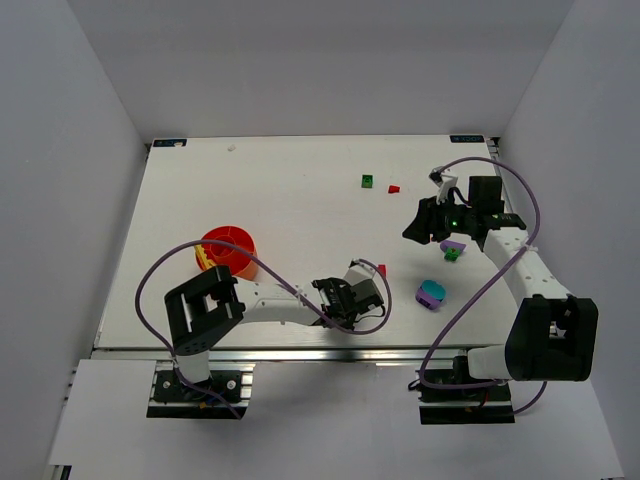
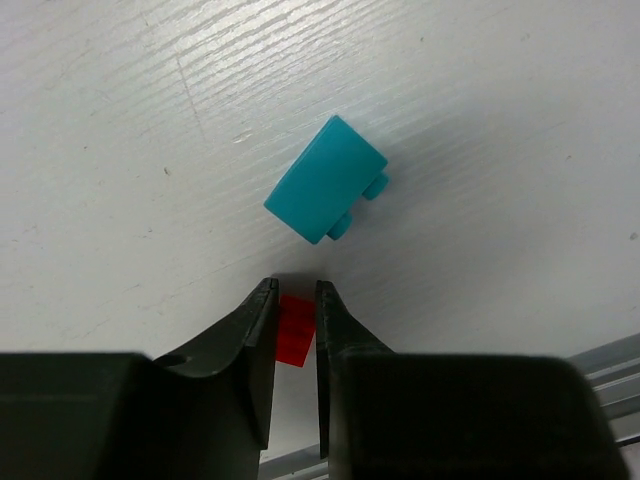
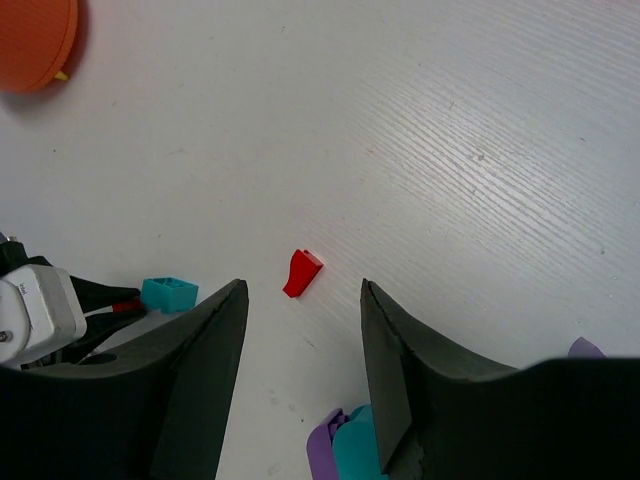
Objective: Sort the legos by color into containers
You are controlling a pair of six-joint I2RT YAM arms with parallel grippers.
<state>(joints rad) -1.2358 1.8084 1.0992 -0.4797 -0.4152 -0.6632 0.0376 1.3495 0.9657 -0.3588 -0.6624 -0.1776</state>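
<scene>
I will lift my left gripper, move it to the left in the top view over the middle of the bowl (image 1: 229, 248), and let go of the held lego, because the lego is red and the red ones go in the middle section, apart from the yellow ones.
My left gripper (image 2: 293, 290) is down at the table with its jaws shut on a small red lego (image 2: 295, 330). A teal lego (image 2: 327, 180) lies just beyond its fingertips. From above, that gripper (image 1: 345, 303) sits near the front edge. My right gripper (image 3: 302, 286) hangs open and empty above the table, and another red lego (image 3: 302, 273) lies on the surface below the gap. It (image 1: 425, 225) is at the right of the table. The orange-red bowl (image 1: 229, 248) stands at the left, with yellow legos (image 1: 204, 258) at its edge.
A joined teal and purple lego (image 1: 431, 293) lies at the front right. A purple and a green lego (image 1: 452, 248) sit under the right arm. A green lego (image 1: 368, 181) and a red one (image 1: 394, 188) lie farther back. White walls enclose the table.
</scene>
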